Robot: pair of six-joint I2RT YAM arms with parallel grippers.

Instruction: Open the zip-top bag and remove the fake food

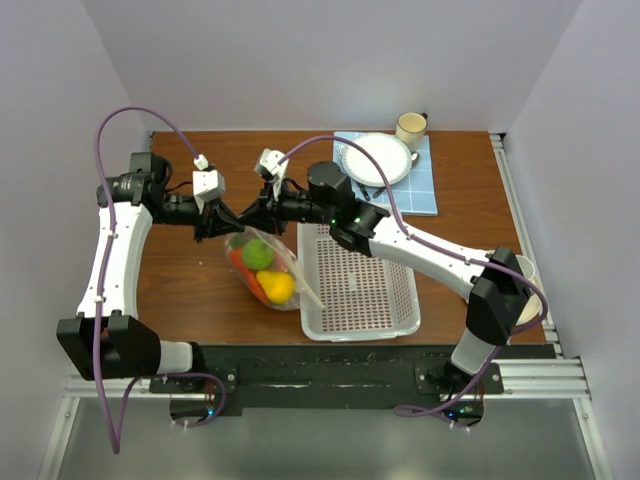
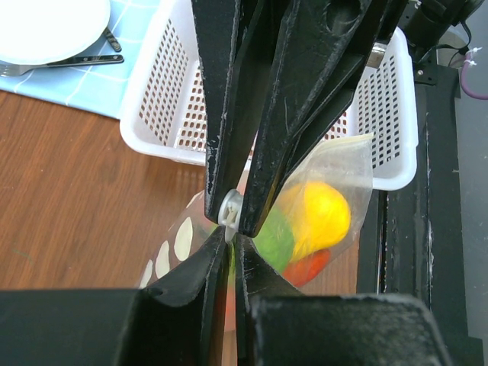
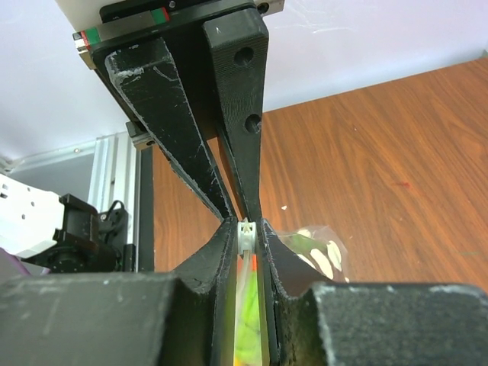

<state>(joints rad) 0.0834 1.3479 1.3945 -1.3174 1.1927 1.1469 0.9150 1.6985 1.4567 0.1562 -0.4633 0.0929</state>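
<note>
The bag is shut, so the robot's right gripper will move to its right in the top view, to the zipper's loose end [image 1: 318, 302], and release the slider there.
The zip-top bag [image 1: 262, 268], clear with white dots, hangs over the wooden table between both grippers. Inside it lies the fake food: a green apple [image 1: 257, 253], a yellow pear [image 1: 276, 286] and an orange carrot [image 1: 243, 270]. My left gripper [image 1: 228, 222] is shut on the bag's top edge [image 2: 231, 245]. Facing it tip to tip, my right gripper [image 1: 243, 218] is shut on the white zipper slider [image 3: 245, 232]. The left wrist view shows the pear [image 2: 324, 213] and apple [image 2: 274, 236] through the plastic.
A white perforated basket [image 1: 400, 325] stands just right of the bag. At the back right, a blue mat [image 1: 425, 190] holds a white plate [image 1: 376, 158] with cutlery, and a mug [image 1: 411, 126] stands behind it. A paper cup sits by the right arm's base.
</note>
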